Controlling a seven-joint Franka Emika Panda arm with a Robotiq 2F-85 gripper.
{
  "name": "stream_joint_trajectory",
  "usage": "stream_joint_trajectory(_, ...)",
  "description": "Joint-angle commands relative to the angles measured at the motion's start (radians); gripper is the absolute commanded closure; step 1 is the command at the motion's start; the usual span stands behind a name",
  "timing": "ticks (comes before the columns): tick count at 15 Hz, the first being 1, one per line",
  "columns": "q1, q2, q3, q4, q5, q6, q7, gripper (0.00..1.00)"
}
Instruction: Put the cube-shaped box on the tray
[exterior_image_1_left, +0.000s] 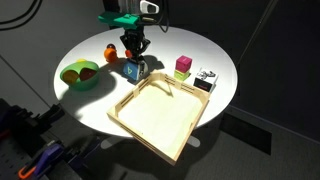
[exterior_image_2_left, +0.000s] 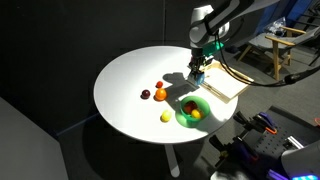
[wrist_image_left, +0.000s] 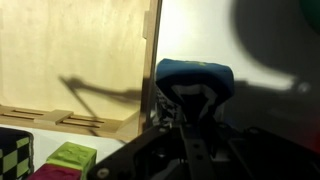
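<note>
My gripper needs to carry the box to the left in the wrist view next, over the tray's rim. Then it should lower the box and release it on the tray's cream bottom beyond.
The cube-shaped box (exterior_image_1_left: 133, 70), blue-edged with white faces, is held between the fingers of my gripper (exterior_image_1_left: 134, 62) just above the round white table, beside the tray's far left corner. In the wrist view the box (wrist_image_left: 194, 74) fills the space between the dark fingers (wrist_image_left: 192, 100), with the tray's wooden rim (wrist_image_left: 152, 60) just to its left. The tray (exterior_image_1_left: 190, 132) is large, cream inside with a light-wood rim, near the table's front edge. In an exterior view the gripper (exterior_image_2_left: 197, 70) holds the box (exterior_image_2_left: 198, 76) next to the tray (exterior_image_2_left: 228, 88).
A green bowl (exterior_image_1_left: 79, 75) with fruit sits left of the box; it also shows in an exterior view (exterior_image_2_left: 193, 112). An orange fruit (exterior_image_1_left: 110, 53) lies behind. A pink-and-green block (exterior_image_1_left: 183, 67) and a black-and-white box (exterior_image_1_left: 205, 79) stand at the right. Loose fruits (exterior_image_2_left: 160, 92) lie mid-table.
</note>
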Motion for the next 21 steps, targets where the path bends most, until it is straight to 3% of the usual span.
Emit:
stream_joint_trajectory(1, 0.009, -0.069, -0.022, -0.027, -0.039, -0.048, 0.066, 0.98)
stream_joint_trajectory(13, -0.058, -0.127, -0.086, -0.06, -0.033, -0.067, 0.149, 0.97)
stream_joint_trajectory(21, -0.116, -0.036, -0.096, -0.024, -0.04, 0.083, 0.106, 0.97)
